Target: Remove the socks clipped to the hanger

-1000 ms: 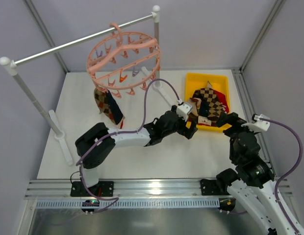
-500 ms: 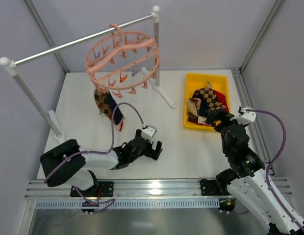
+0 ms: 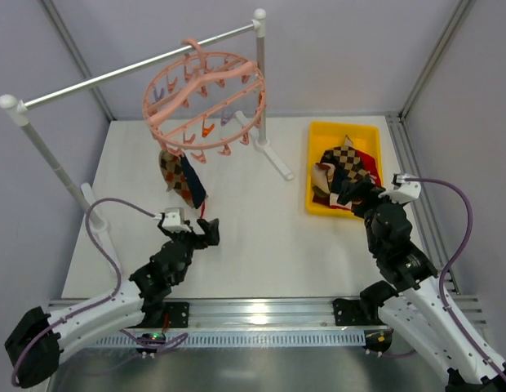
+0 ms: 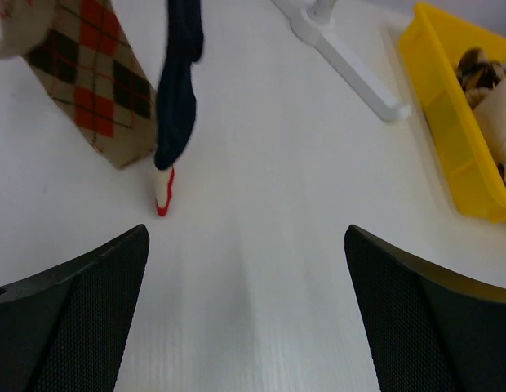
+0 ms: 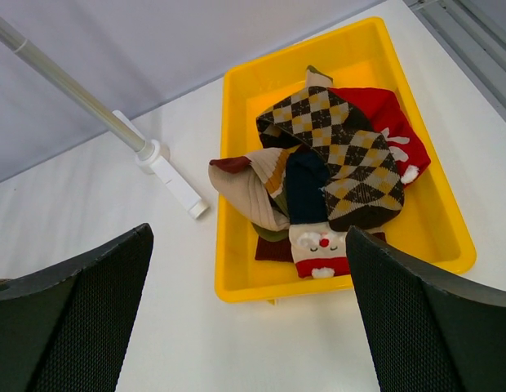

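Observation:
My left gripper is open, and the navy sock's lower end (image 3: pixel 199 198) (image 4: pixel 170 153) hangs off-centre beyond my fingers, so I will next move this gripper outward and to the left in its wrist view onto that end.
The salmon-pink round hanger (image 3: pixel 206 100) hangs by its hook from the grey rail. Two socks still hang from its near-left clips: a tan argyle sock (image 3: pixel 173 175) (image 4: pixel 90 77) and a navy sock with a red toe (image 3: pixel 193 184) (image 4: pixel 178 90), their tips near the table. My left gripper (image 3: pixel 200 233) (image 4: pixel 246 306) is open and empty, low over the table, just in front of those socks. My right gripper (image 3: pixel 359 196) (image 5: pixel 249 314) is open and empty, hovering by the near edge of the yellow bin (image 3: pixel 318 200) (image 5: pixel 237 286), which holds several removed socks (image 3: pixel 344 170) (image 5: pixel 330 167).
The grey rail (image 3: pixel 130 72) spans two white posts, one at the far left (image 3: pixel 41 147) and one at the back centre (image 3: pixel 259 73), whose white foot (image 3: pixel 273 157) (image 4: pixel 351 61) (image 5: pixel 167 175) lies on the table. Enclosure walls ring the table.
My left arm has pulled back from the bin across the table to the near left, below the hanging socks, with its gripper empty. The right arm shifted slightly. The hanger swayed a little.

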You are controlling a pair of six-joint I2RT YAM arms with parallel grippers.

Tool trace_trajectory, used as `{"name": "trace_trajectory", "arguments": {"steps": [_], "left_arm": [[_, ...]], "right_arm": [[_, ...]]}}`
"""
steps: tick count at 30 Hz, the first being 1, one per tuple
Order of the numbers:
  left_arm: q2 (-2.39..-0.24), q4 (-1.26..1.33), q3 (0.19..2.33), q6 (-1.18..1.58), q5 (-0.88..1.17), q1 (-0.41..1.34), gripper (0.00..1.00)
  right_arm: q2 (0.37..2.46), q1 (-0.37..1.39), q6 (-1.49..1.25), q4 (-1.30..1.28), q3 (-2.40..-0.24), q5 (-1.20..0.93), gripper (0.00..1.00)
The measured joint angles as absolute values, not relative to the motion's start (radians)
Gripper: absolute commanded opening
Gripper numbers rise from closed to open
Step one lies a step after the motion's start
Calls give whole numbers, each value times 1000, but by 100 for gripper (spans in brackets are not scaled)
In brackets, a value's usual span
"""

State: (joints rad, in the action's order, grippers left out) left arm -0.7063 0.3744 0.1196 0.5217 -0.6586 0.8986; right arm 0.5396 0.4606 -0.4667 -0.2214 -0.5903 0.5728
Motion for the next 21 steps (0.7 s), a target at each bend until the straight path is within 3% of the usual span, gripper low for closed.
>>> {"name": "trace_trajectory", "arguments": {"steps": [4,7,12,21], "left_arm": [[-519,345,111,503,-680,766,100],[-508,351,112,494,-650,656,99],[-699,433,115,493,-550,541,100],[-994,630,183,463,-425,533,100]], "right_arm": [[554,461,-476,-197,-590,546,100],[570,461,-479,-187,-590,524,100],[576,461,-481,-185,-590,504,100],[567,461,-479,-185,-590,502,100]]}}
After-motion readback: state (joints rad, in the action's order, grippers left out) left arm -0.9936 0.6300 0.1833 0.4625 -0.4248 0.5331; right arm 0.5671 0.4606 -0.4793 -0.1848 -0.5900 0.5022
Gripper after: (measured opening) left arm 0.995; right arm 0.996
